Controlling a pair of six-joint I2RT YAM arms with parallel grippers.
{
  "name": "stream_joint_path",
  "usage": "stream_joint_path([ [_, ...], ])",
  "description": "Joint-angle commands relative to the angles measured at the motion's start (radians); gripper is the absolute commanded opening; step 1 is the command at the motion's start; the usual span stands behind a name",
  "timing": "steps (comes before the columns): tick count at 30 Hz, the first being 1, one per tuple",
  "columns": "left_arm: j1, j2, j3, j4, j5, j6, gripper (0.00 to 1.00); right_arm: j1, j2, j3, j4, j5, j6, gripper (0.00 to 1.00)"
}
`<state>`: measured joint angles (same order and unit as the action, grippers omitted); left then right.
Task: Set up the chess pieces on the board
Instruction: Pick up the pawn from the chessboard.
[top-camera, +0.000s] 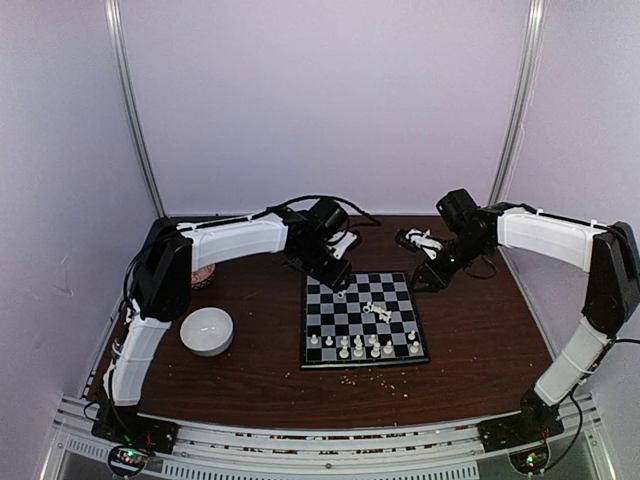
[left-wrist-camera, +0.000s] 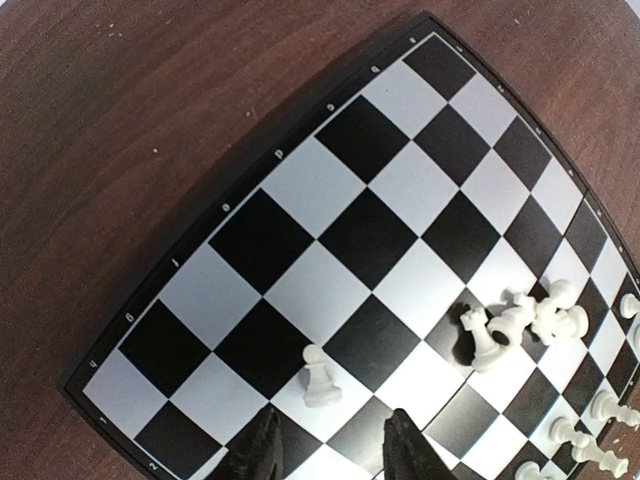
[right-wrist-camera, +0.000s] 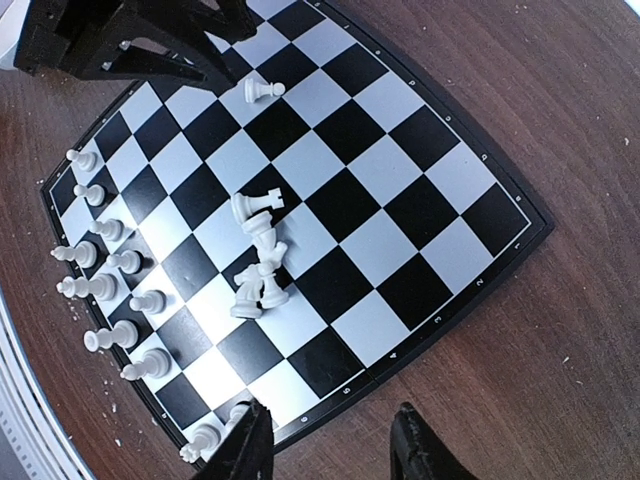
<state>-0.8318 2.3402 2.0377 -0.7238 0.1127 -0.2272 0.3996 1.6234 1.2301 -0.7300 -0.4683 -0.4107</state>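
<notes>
My left gripper lowers its open fingers to either side of the pawn's lower body (top-camera: 341, 295) (left-wrist-camera: 320, 385) next, as they still hang above the lone pawn.
The board (top-camera: 328, 312) lies mid-table. A heap of tumbled white chess pieces (right-wrist-camera: 258, 252) lies near its middle, also seen from above as a heap (top-camera: 378, 312). More pieces stand in two rows (right-wrist-camera: 105, 290) along the near edge (top-camera: 365, 347). One pawn (left-wrist-camera: 320, 378) stands alone on a pale square at the far left, just past my left gripper's tips. My left gripper (left-wrist-camera: 335, 442) hangs open over the board (left-wrist-camera: 340, 160) and holds nothing. My right gripper (right-wrist-camera: 330, 442) is open and empty over the rim of the board (right-wrist-camera: 400, 200).
A round white bowl (top-camera: 207, 331) sits left of the board. Crumbs (top-camera: 352, 376) are scattered on the brown table in front of it. A pink object (top-camera: 203, 276) lies behind the left arm. Cables trail along the arms.
</notes>
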Motion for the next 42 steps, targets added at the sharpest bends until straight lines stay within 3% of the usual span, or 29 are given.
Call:
stream_joint_path([
  [1, -0.003, 0.032, 0.034, -0.042, -0.007, 0.028, 0.37, -0.009, -0.031, -0.012, 0.022, 0.006, 0.016, 0.41],
  [21, -0.008, 0.106, 0.077, -0.043, -0.018, 0.025, 0.31, -0.024, -0.034, -0.027, 0.023, -0.009, 0.015, 0.41],
  [31, -0.009, 0.125, 0.082, -0.061, -0.014, 0.034, 0.23, -0.027, -0.035, -0.029, 0.020, -0.009, 0.013, 0.40],
  [42, -0.012, 0.104, 0.053, -0.086, -0.027, 0.051, 0.07, -0.028, -0.033, -0.017, 0.019, -0.029, 0.028, 0.40],
])
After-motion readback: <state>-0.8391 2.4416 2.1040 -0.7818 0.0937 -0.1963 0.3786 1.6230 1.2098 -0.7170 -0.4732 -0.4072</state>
